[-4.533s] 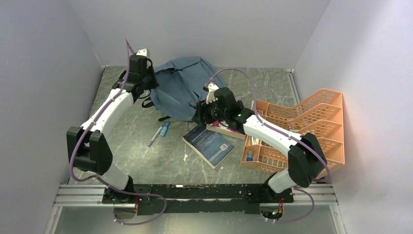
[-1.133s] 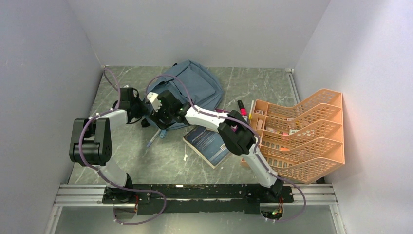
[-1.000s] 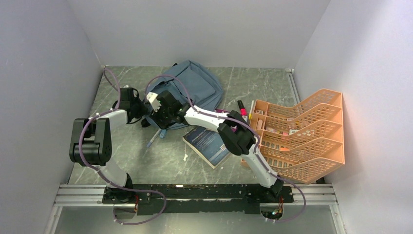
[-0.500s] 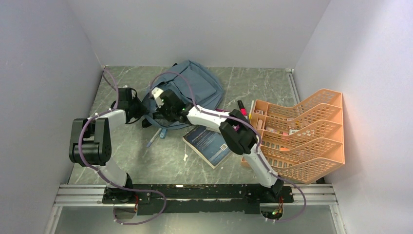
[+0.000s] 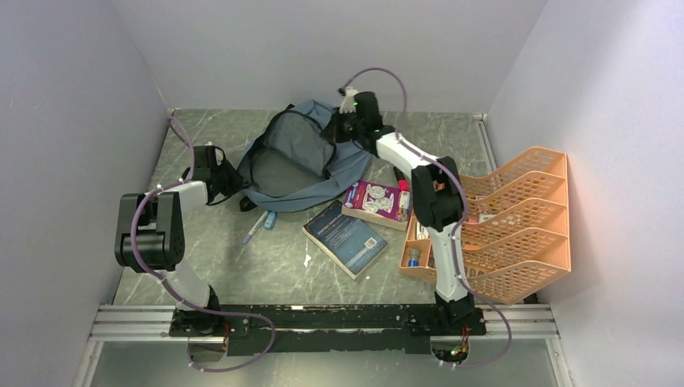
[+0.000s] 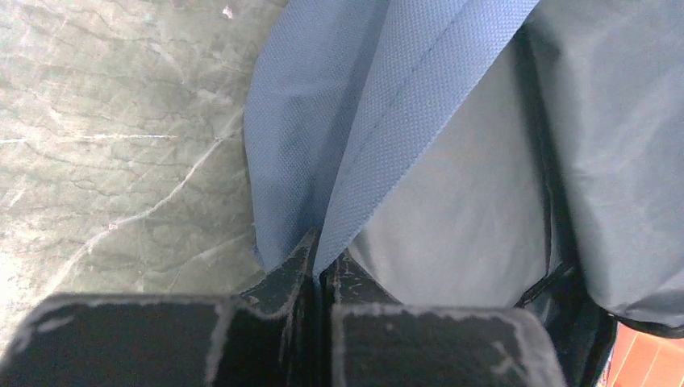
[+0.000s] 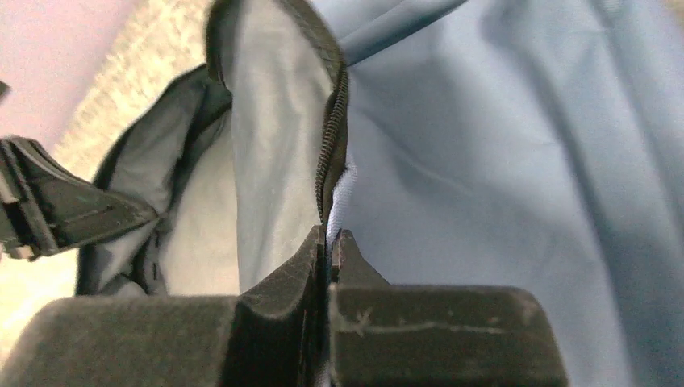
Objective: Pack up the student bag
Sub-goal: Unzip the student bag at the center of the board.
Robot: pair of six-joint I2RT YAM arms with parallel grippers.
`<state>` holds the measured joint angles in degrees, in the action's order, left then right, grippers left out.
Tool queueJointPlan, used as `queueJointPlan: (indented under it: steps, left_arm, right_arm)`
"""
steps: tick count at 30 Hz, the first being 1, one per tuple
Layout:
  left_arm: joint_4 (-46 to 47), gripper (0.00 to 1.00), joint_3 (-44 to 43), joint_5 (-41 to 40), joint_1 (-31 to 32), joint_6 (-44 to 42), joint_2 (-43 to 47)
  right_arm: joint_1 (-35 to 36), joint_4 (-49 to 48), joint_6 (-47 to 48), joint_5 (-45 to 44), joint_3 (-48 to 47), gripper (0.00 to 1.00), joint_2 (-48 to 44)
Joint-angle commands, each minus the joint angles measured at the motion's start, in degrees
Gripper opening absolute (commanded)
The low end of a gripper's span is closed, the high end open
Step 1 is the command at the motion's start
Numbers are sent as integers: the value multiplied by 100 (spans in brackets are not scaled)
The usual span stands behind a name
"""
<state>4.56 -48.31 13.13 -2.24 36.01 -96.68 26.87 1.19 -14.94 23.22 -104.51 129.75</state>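
Observation:
My left gripper carries the pinched fold outward and releases it there next, since the bare tabletop (image 5: 243, 153) (image 6: 232, 60) beside the bag's edge lies outward of this gripper.
The slate-blue student bag (image 5: 278, 165) lies at the back middle of the table, its main mouth gaping and the pale grey lining showing. My left gripper (image 5: 231, 182) is shut on a fold of blue fabric at the bag's left edge; the left wrist view shows that gripper (image 6: 321, 260) pinching the student bag (image 6: 419, 105) just above the tabletop. My right gripper (image 5: 339, 129) is shut on the bag's far right rim. In the right wrist view this gripper (image 7: 331, 239) clamps a pale strip beside the black zip (image 7: 331, 137) of the student bag (image 7: 500, 161).
A dark blue book (image 5: 345, 239) and a colourful flat box (image 5: 376, 200) lie in front of the bag. A blue pen (image 5: 260, 226) rests near its front left. The orange mesh tray organiser (image 5: 516, 218) stands at the right, with a red marker (image 5: 401, 175) beside it.
My right gripper closed near the bag's left front, then swung to the back right with the rim, pulling the bag's mouth wide open. The left gripper has kept its grip while moving down to just above the table.

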Motion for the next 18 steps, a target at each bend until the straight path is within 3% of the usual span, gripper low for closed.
queueJointPlan:
  steps: [1, 7, 15, 18]
  left_arm:
    - [133, 5, -96, 275, -75, -88, -139]
    - [177, 5, -180, 474, -75, -157, -224]
    - [199, 5, -404, 811, -75, -244, -392]
    - [128, 5, -599, 758, -75, -251, -414]
  right_arm:
    - [-490, -795, -1081, 1074, 150, 0, -92]
    - [-851, -1309, -1750, 1083, 661, 0, -110]
    - [-858, -312, -1434, 204, 460, 0, 150]
    - [-861, -340, -1420, -178, 707, 0, 34]
